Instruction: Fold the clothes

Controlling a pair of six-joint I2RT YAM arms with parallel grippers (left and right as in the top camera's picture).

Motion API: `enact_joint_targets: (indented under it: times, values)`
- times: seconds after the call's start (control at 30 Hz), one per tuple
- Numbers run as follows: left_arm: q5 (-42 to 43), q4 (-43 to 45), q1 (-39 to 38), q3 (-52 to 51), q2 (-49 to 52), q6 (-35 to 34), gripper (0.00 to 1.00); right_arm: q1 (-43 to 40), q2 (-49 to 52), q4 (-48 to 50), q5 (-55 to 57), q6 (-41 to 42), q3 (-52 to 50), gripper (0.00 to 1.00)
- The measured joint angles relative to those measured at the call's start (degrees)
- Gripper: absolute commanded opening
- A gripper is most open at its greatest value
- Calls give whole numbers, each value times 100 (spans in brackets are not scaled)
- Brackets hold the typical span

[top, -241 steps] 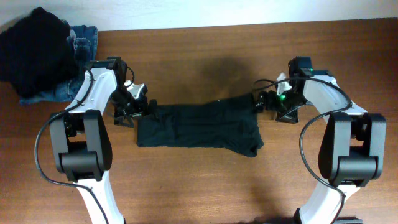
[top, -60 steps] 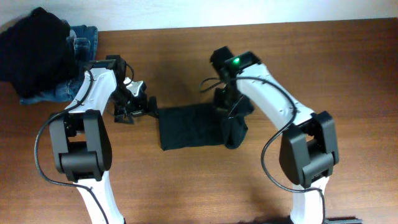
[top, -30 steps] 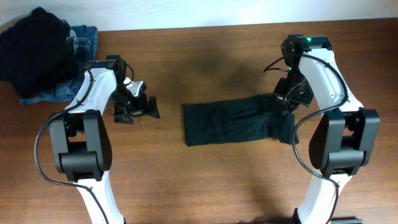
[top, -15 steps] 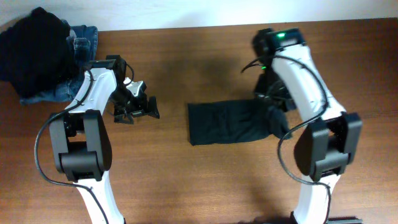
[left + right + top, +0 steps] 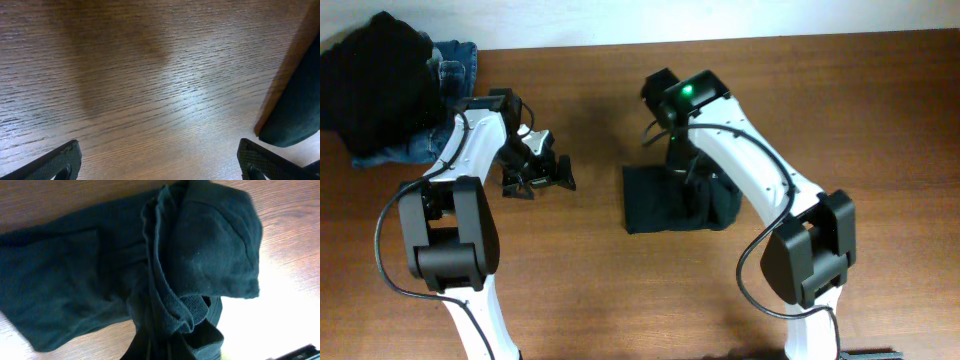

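The T-shirt's flat end [image 5: 645, 205] [image 5: 57, 282] lies uncovered, so the right gripper should next carry the bunched cloth to the left in the overhead view, over that end, and let it go.
The clothes, one blackish-green T-shirt [image 5: 652, 205], lie folded into a short block at the table's middle. My right gripper [image 5: 696, 192] reaches over it from the right and is shut on a bunched end of the cloth. In the right wrist view the T-shirt [image 5: 90, 275] spreads out to the left, and a doubled layer with a sleeve hangs up toward my gripper [image 5: 170, 354], whose fingers the cloth hides. My left gripper [image 5: 546, 173] rests to the shirt's left, apart from it. Its jaws stand wide open over bare wood [image 5: 160, 167].
A heap of black cloth [image 5: 375, 85] lies on blue jeans [image 5: 452, 62] at the back left corner. The wooden table [image 5: 620, 290] ends at a pale wall along the back.
My right gripper has swung from the right to the middle, carrying the shirt's right end over the rest, so the shirt is now shorter. The left arm has not moved.
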Motion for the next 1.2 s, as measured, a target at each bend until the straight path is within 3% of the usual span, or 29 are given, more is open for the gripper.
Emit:
enact_joint_targets:
  times: [1.2]
  values:
    - [-2, -2, 0, 0, 0, 0, 99, 772, 457, 1073, -1023, 52, -90, 4]
